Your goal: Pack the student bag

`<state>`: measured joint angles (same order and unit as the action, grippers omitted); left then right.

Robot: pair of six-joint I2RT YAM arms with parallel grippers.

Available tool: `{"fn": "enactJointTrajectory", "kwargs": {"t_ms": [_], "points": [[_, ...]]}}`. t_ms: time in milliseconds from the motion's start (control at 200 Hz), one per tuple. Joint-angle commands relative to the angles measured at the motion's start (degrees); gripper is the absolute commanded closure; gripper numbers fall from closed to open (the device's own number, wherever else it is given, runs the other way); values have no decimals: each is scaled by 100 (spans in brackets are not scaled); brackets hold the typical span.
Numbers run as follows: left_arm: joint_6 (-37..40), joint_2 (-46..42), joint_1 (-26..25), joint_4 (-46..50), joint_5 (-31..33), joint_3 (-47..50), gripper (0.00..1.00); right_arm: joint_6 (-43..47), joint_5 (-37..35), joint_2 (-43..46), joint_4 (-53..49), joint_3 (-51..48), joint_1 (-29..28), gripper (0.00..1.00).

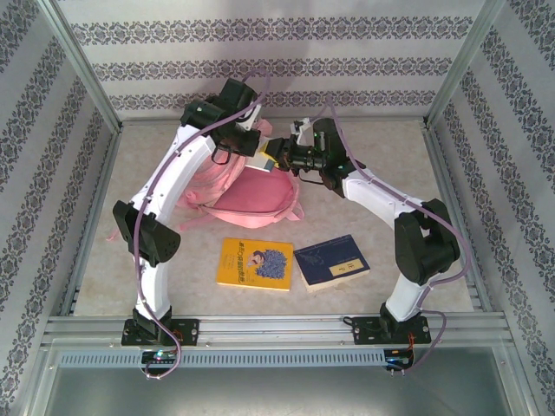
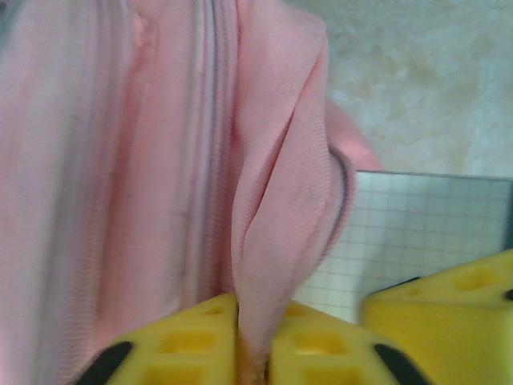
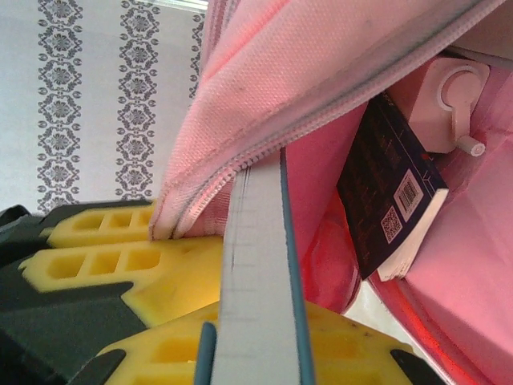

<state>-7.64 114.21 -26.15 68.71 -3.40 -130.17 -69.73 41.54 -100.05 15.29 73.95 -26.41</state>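
The bag's opening is open to the dark book inside. My right gripper will next push in under the bag's lifted rim, over that book, and release the thin notebook.
The pink student bag lies at the middle back of the table with its mouth facing the right side. My left gripper is shut on a fold of the bag's rim fabric beside the zip. My right gripper is shut on a thin notebook with teal covers, seen edge-on and poking under the lifted rim into the bag's mouth. Its squared cover shows in the left wrist view. From above, both grippers meet at the bag's far edge. Inside lie a dark book and a pink pencil sharpener with a crank.
A yellow book and a dark blue book lie flat on the table in front of the bag, between the arm bases. Patterned walls and metal frame posts enclose the table on three sides.
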Motion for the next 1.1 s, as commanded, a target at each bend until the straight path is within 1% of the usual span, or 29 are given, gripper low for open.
{"fn": "enactJointTrajectory", "kwargs": {"t_ms": [0, 70, 170, 250, 330, 460, 645, 730, 794, 949, 1094], "points": [[140, 34, -101, 187, -53, -204, 100, 172, 205, 136, 746, 29, -172, 100], [165, -42, -85, 213, -21, -370, 100, 513, 63, 249, 178, -29, -149, 100], [147, -205, -33, 261, 49, -638, 100, 1293, -441, 447, -1176, -69, -136, 100], [189, -287, 22, 391, 151, -966, 100, 1550, -685, 464, -1653, -233, -128, 100], [285, -415, 66, 359, 110, -1059, 100, 1516, -744, 451, -1507, -535, -118, 100], [402, -536, 94, 328, 140, -1071, 100, 1176, -688, 386, -724, -978, -110, 100], [305, -592, 229, 288, -69, -1063, 100, 645, -638, 140, 165, -910, -124, 100], [235, -576, 291, 277, -184, -1068, 100, 385, -626, -58, 472, -729, -161, 100], [194, -567, 343, 255, -227, -1050, 100, 296, -659, -194, 510, -546, -218, 100], [-31, -567, 466, 123, -435, -1050, 100, 320, -743, -654, 239, 34, -430, 100], [-195, -560, 513, -8, -644, -1073, 100, 113, -1016, -1452, -78, 912, -742, 100]]}}
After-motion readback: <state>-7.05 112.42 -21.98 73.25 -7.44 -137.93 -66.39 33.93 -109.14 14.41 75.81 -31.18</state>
